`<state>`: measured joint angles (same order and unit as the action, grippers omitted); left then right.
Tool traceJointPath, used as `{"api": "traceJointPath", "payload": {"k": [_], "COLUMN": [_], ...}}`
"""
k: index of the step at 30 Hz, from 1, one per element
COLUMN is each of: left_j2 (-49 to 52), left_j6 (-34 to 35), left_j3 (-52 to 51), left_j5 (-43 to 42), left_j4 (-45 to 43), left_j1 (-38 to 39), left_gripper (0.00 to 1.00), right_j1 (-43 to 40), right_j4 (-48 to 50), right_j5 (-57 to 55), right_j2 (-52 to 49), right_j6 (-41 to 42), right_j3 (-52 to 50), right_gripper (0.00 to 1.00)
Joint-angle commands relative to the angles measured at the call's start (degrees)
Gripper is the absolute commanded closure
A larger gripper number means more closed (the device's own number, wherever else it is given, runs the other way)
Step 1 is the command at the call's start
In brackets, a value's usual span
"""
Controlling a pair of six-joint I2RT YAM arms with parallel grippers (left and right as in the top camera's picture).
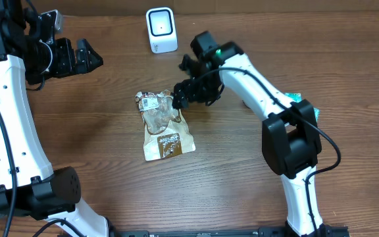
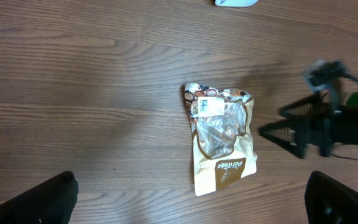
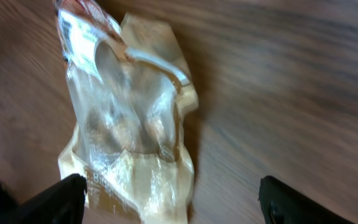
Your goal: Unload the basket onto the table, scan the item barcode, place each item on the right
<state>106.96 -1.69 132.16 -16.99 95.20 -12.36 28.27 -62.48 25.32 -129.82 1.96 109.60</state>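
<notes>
I will next tilt my right gripper and move it down and to the left in the overhead view, onto the bag's closest side edge, because a grip there keeps the barcode label uncovered.
The item, a tan and clear snack bag, lies flat on the wooden table, with a white barcode label at its far end. My right gripper stands open just right of the bag's top corner, not holding it. In the right wrist view the bag fills the left side, one finger over its edge, the gripper open. My left gripper is open at the far left, away from the bag. The white scanner stands upright at the back.
A teal packet lies at the right, partly behind the right arm. The left arm's base stands at the front left and the right arm's base at the front right.
</notes>
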Motion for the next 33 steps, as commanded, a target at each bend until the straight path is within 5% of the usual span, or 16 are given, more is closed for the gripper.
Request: {"api": "traceJointPath", "payload": {"k": [1, 11, 19, 23, 33], "left_j2": [-0.5, -0.5, -0.5, -0.5, -0.5], "left_j6": [-0.9, -0.9, -0.9, -0.9, -0.9], "left_j3": [0.9, 0.9, 0.9, 0.9, 0.9], "left_j5": [-0.4, -0.4, -0.4, -0.4, -0.4], "left_j4": [0.1, 0.1, 0.1, 0.1, 0.1], "left_j1": [0.4, 0.4, 0.4, 0.4, 0.4], "left_gripper": [0.00, 0.00, 0.01, 0.00, 0.00], "right_j1": [0.3, 1.4, 4.1, 4.7, 4.7], "right_j4": [5.2, 17.4, 23.8, 25.7, 25.6], "right_j5": [4.5, 16.7, 16.8, 16.8, 17.3], "right_j2": [-0.4, -5.9, -11.2, -12.7, -12.7], "right_j6": [1.2, 2.7, 11.9, 14.6, 14.6], "right_j3": [-4.5, -8.1, -8.1, -8.1, -8.0], "right_gripper": [0.13, 0.14, 0.26, 0.39, 0.93]}}
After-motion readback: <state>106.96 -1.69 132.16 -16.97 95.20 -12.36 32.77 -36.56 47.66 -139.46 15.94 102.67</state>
